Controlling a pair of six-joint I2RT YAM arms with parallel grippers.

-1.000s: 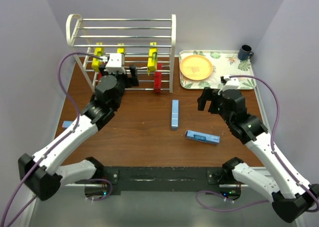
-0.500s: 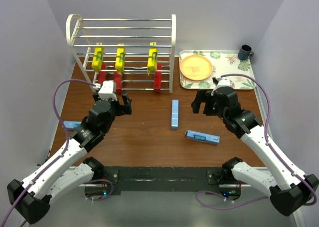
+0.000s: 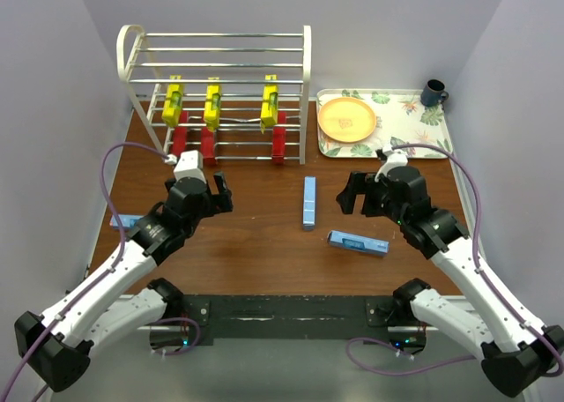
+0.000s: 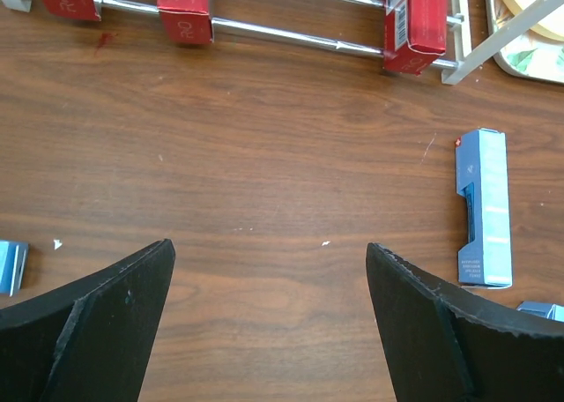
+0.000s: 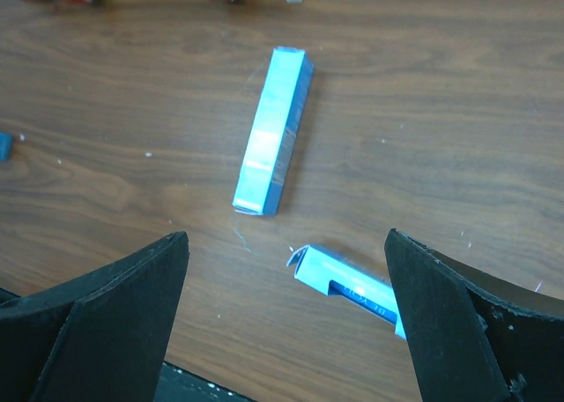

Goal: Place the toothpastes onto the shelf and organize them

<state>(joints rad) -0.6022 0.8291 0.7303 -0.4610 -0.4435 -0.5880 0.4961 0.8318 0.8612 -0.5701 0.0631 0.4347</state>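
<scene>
The middle light blue toothpaste's near end (image 3: 308, 218) (image 4: 486, 257) has bare wood on either side of it, so my left gripper will go to the right in the top view and down around it next.
The shelf (image 3: 216, 76), a white wire rack, stands at the back left. Three yellow toothpastes (image 3: 212, 105) lie across one tier and three red ones (image 3: 208, 142) across the tier below, also seen in the left wrist view (image 4: 185, 18). Three light blue toothpastes lie on the table: one in the middle (image 3: 309, 202) (image 5: 273, 142), one with an open end flap (image 3: 358, 242) (image 5: 348, 283), and one at the left edge (image 3: 122, 219), partly behind my left arm. My left gripper (image 3: 218, 193) (image 4: 269, 246) hangs open over bare wood in front of the shelf. My right gripper (image 3: 352, 193) (image 5: 286, 235) is open above the two blue cartons.
A floral tray (image 3: 414, 142) at the back right carries an orange plate (image 3: 346, 118) and a dark blue mug (image 3: 433, 93). Pale walls close in the table on the left, right and back. The arm bases sit on a black bar at the near edge.
My left arm has come down from beside the shelf's yellow tier, its jaws widening. My right gripper has shifted slightly left and nearer, over the blue cartons.
</scene>
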